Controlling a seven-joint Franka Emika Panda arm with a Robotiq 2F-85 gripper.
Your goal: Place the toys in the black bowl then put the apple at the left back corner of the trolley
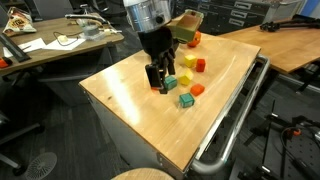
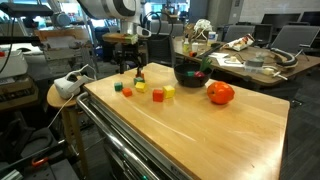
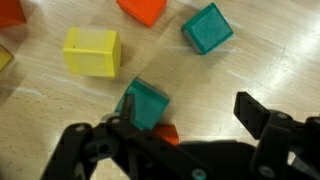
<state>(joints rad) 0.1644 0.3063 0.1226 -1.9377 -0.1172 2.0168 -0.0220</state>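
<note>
The gripper shifts to the left in the wrist view next, then turns and comes down over the teal block [image 3: 147,104] skewed beside the end of one finger.
My gripper [image 1: 156,82] [image 2: 138,74] hangs low over the trolley [image 1: 130,112] [image 2: 235,135], among the toys, and is open. In the wrist view its jaws [image 3: 195,118] stand wide apart, the left finger over part of a teal block. A teal block [image 3: 146,103] lies against the left finger, with a small orange-red piece [image 3: 166,134] beside it. A yellow block [image 3: 92,51], another teal block [image 3: 208,27] and an orange block [image 3: 142,8] lie farther off. The black bowl [image 2: 190,70] stands at the back with some coloured pieces inside. The apple [image 2: 220,93] rests on the wood beside it.
A silver rail handle [image 1: 236,118] runs along one edge of the trolley. Cluttered wooden desks [image 1: 50,45] [image 1: 290,40] stand nearby. A round stool [image 2: 60,98] holding a white device is close to the trolley's side. Wide bare wood lies toward the near end [image 2: 200,150].
</note>
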